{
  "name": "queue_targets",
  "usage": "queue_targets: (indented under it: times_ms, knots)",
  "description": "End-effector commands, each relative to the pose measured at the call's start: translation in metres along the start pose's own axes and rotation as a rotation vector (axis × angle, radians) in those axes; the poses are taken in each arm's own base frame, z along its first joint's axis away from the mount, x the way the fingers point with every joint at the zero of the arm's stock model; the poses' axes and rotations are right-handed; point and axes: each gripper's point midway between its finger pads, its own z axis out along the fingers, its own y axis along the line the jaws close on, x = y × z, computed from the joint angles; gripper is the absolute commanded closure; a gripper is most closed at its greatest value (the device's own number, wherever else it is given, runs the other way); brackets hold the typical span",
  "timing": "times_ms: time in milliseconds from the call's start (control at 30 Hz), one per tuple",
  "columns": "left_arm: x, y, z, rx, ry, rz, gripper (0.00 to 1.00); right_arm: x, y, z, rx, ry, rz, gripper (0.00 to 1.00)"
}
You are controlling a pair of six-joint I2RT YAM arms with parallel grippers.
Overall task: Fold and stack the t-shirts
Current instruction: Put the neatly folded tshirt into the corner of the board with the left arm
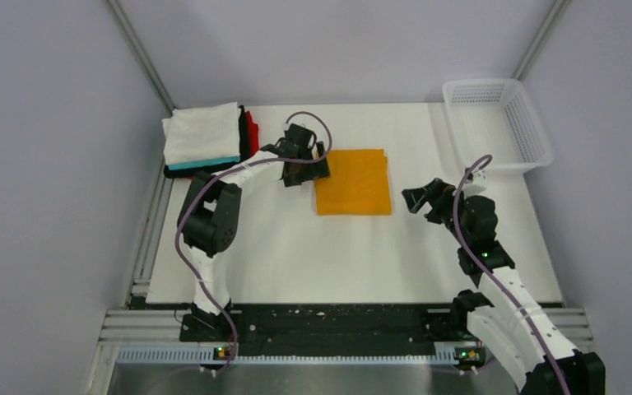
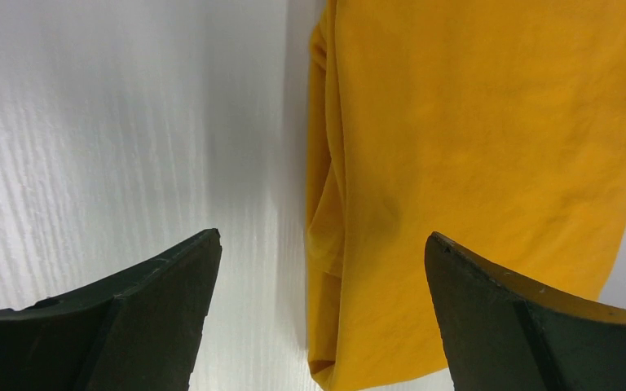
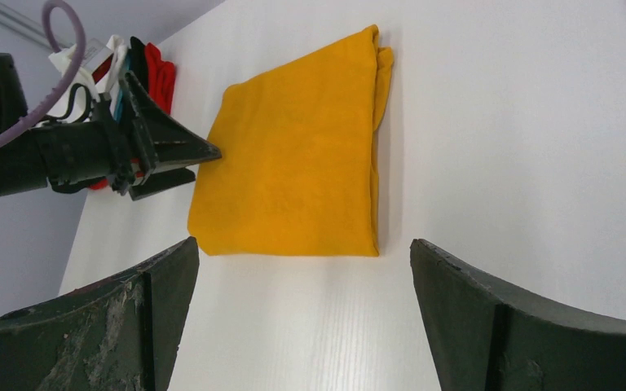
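My left gripper is above the t-shirt's folded edge [image 1: 318,186] [image 2: 327,265], which lies between its open fingers. It should go down next and move gently toward the middle of the orange-yellow t-shirt, with a finger on each side of that edge.
A folded orange-yellow t-shirt [image 1: 353,182] lies flat in the middle of the white table [image 1: 296,247]; it also fills the upper right of the left wrist view [image 2: 473,163] and sits ahead in the right wrist view [image 3: 293,163]. My left gripper [image 1: 317,160] is open at the shirt's left edge, its jaws straddling that folded edge with nothing gripped [image 2: 322,244]. Off to the shirt's right hovers my right gripper [image 1: 415,200], open and empty [image 3: 301,252]. A stack of folded t-shirts [image 1: 204,138], white on top with teal, black and red showing, sits at the back left.
A white plastic mesh basket [image 1: 498,123] stands at the back right corner. Grey walls close in both sides. The left arm's cable [image 1: 309,119] loops above its wrist. The table's left edge runs beside the stack.
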Motion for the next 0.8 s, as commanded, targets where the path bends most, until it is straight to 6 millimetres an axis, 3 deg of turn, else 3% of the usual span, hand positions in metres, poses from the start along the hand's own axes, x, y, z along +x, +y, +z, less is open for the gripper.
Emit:
queue_targets:
  times_ms: [0,200,433,600,700,733,767]
  knots:
    - [0.013,-0.009,0.013,0.020,0.018,-0.023,0.01,-0.002,-0.005,-0.011,0.019,-0.011,-0.049,0.01]
    - [0.029,-0.018,0.041,-0.044,0.055,0.020,0.10,0.002,-0.006,-0.015,0.024,0.001,-0.050,0.02]
    - [0.058,-0.011,0.079,-0.178,0.137,0.062,0.36,0.000,-0.010,-0.021,0.045,-0.012,-0.058,0.02]
    - [0.074,-0.012,0.082,-0.292,0.120,0.166,0.52,-0.001,-0.010,-0.023,0.051,-0.021,-0.060,0.02]
    - [0.077,-0.018,0.081,-0.359,0.106,0.249,0.73,-0.002,-0.011,-0.023,0.054,-0.023,-0.063,0.02]
    - [0.073,-0.018,0.080,-0.382,0.092,0.278,0.94,-0.002,-0.011,-0.023,0.054,-0.024,-0.066,0.02]
    - [0.068,-0.019,0.080,-0.403,0.079,0.303,1.00,-0.002,-0.011,-0.023,0.054,-0.025,-0.067,0.02]
